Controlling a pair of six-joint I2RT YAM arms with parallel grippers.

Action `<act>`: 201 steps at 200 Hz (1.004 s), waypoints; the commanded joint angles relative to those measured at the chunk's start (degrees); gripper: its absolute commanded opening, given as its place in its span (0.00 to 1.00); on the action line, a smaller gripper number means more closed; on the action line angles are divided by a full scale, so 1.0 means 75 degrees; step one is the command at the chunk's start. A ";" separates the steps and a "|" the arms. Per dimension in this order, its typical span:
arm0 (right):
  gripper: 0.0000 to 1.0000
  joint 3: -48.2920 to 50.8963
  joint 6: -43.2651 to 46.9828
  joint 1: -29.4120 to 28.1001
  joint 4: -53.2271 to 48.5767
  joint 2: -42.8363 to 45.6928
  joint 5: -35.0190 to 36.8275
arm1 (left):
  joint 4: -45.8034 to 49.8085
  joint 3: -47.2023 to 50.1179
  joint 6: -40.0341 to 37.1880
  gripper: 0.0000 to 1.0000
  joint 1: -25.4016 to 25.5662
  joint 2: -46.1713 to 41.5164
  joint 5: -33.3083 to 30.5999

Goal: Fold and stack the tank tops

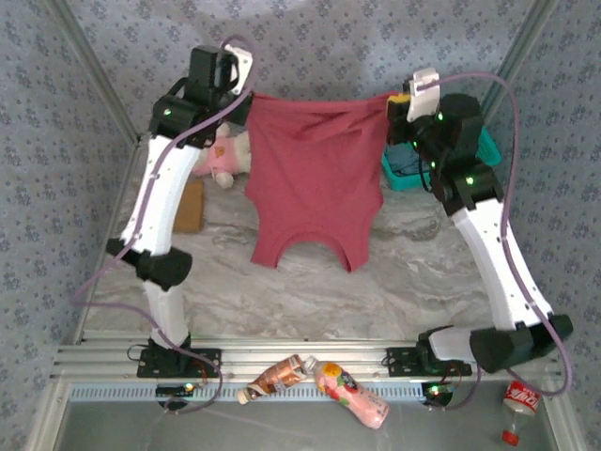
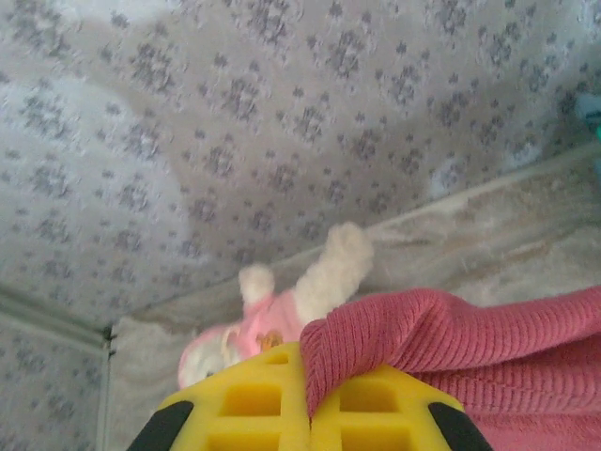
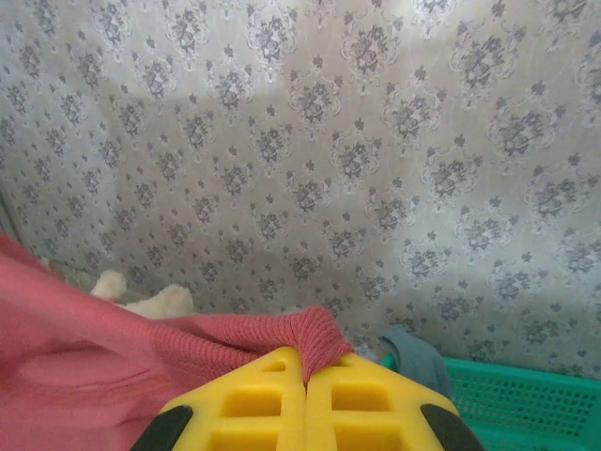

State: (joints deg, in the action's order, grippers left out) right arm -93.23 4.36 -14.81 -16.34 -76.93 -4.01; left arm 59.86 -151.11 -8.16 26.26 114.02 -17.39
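Observation:
I should move my right gripper back and down and let go of its tank top corner on the table by the near bar [image 1: 361, 312], because that bare part of the table is below and back of my gripper.
The dark red tank top [image 1: 315, 178] hangs spread between my two grippers above the far half of the table, its top edge pulled taut. My left gripper [image 1: 246, 94] is shut on its left corner, and the left wrist view shows ribbed red cloth [image 2: 451, 338] pinched between the yellow fingers of that gripper [image 2: 308, 362]. My right gripper [image 1: 394, 101] is shut on the right corner, with the red cloth [image 3: 113, 366] nipped at the tips of that gripper [image 3: 305, 362]. A tan-brown folded cloth [image 1: 191, 205] lies behind the left arm. Dusty blue cloth [image 3: 413, 352] hangs over the basket rim.
The white plush doll in pink [image 1: 223, 155] lies at the back left, just behind the hanging top. A teal lattice basket [image 1: 488, 150] stands at the back right beside the right arm. Three bottles [image 1: 352, 395] lie below the table's near rail. Patterned walls enclose the table.

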 commanded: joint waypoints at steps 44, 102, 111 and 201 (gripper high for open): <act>0.05 -0.1273 -0.0609 0.0615 -0.0850 -0.0394 -0.1152 | -0.0699 -0.1467 -0.0334 0.00 -0.0209 0.0560 0.0662; 0.05 0.1869 -0.1231 0.0409 -0.2115 0.1211 -0.1377 | 0.0133 0.3873 0.0770 0.00 -0.0388 -0.1865 0.1306; 0.05 0.2538 -0.1373 0.0327 -0.2273 0.1550 -0.1385 | -0.0407 0.5588 0.0980 0.00 -0.0384 -0.2619 0.1451; 0.07 0.8119 -0.4858 -0.2879 -0.1781 0.2267 -0.0276 | -0.0986 1.2665 0.3660 0.04 -0.0256 -0.4195 0.2249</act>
State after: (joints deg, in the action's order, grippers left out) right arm -35.62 -20.40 -30.41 -32.38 -59.90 -10.79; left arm 53.52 -58.30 11.51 23.79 82.15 -2.24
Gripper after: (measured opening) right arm 0.070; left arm 0.047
